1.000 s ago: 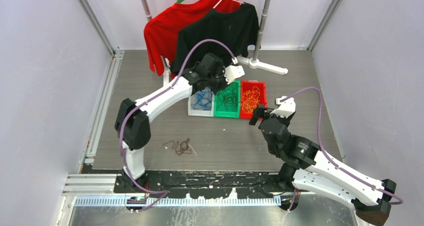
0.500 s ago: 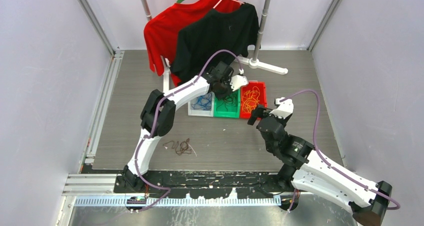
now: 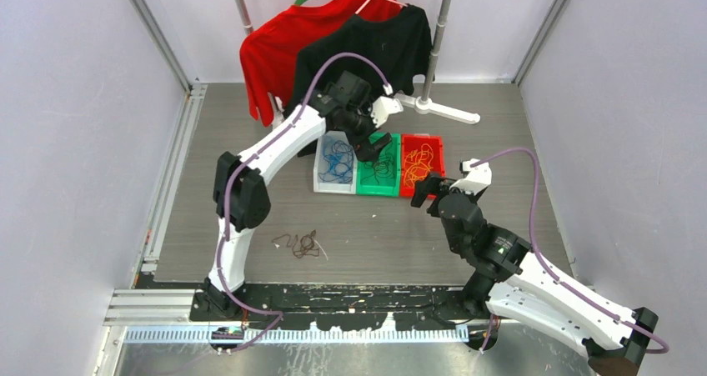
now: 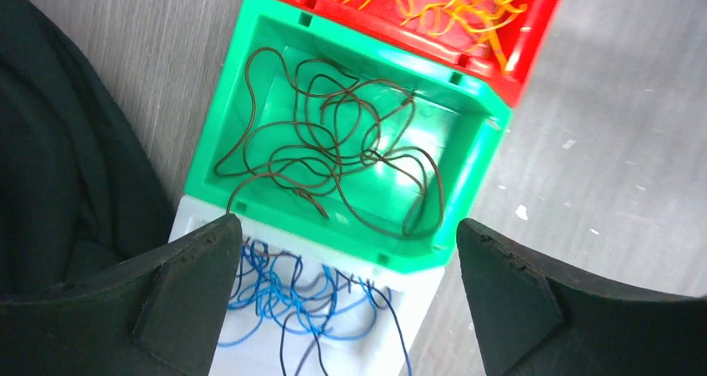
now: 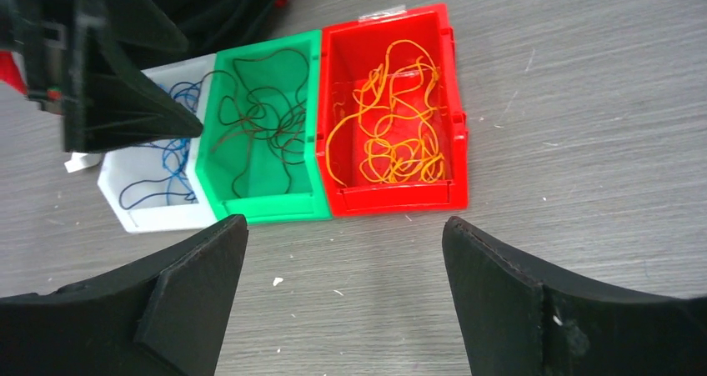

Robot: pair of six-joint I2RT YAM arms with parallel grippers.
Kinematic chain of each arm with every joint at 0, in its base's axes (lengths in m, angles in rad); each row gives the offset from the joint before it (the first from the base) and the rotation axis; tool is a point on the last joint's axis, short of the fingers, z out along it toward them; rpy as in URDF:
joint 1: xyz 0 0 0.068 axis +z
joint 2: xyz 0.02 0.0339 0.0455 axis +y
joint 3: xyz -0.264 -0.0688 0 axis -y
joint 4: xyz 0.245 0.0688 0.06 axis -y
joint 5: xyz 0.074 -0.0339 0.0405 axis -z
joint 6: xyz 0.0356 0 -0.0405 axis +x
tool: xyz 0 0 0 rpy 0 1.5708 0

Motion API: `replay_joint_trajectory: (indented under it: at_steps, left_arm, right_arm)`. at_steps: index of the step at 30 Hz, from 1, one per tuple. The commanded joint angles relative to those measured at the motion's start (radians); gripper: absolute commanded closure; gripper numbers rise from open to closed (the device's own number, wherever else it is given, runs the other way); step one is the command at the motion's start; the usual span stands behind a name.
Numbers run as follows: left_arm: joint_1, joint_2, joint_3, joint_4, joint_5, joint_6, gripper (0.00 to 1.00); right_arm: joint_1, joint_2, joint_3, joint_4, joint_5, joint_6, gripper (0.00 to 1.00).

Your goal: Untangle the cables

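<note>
The end of the dark tangle nearest the bins is outside them, so my right gripper needs to move back, to the left in the top view, and down onto that end.
Brown cables (image 4: pixel 333 142) lie loose in the green bin (image 4: pixel 488 122), blue cables (image 4: pixel 275 288) in the white bin (image 4: pixel 417 288), and orange cables (image 5: pixel 388 126) in the red bin (image 5: pixel 392 199). A small dark tangle of cables (image 3: pixel 304 244) rests on the table near the left arm's base. My left gripper (image 4: pixel 348 226) hangs open above the seam between the green and white bins (image 3: pixel 369 147), with nothing between its fingers. My right gripper (image 5: pixel 343 221) is open and empty over bare table just in front of the bins (image 3: pixel 427 191).
A red shirt (image 3: pixel 271 55) and a black shirt (image 3: pixel 367 51) hang on a rack behind the bins, and the rack's white foot (image 3: pixel 438 107) lies on the table. The black shirt's cloth (image 4: pixel 58 159) hangs close behind my left gripper.
My left gripper has gone from shut to wide open above the bins, and its arm has shifted over them. The right arm has barely moved.
</note>
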Motion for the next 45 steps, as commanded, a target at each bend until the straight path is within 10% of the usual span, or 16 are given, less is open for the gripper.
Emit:
replay_joint_trajectory:
  at_steps: [1, 13, 28, 36, 45]
  left_arm:
    - [0.014, -0.128, 0.085, -0.172, 0.149, 0.043, 0.0]
    - [0.155, -0.324, 0.082, -0.26, 0.117, -0.064, 0.0]
    - [0.51, -0.987, -0.605, -0.191, 0.104, -0.027, 0.01]
    - [0.518, -0.99, -0.633, -0.222, 0.118, -0.034, 0.01]
    - [0.518, -0.98, -0.717, -0.2, 0.177, -0.037, 0.0]
  right_arm:
    - [-0.005, 0.013, 0.09, 0.039, -0.066, -0.058, 0.08]
    - [-0.002, 0.243, 0.13, 0.221, -0.514, -0.225, 0.02]
    - [0.264, 1.074, 0.418, 0.461, -0.864, -0.157, 0.05]
    - [0.28, 1.233, 0.488, 0.417, -0.76, -0.111, 0.26]
    - [0.276, 1.135, 0.482, 0.399, -0.744, -0.118, 0.96]
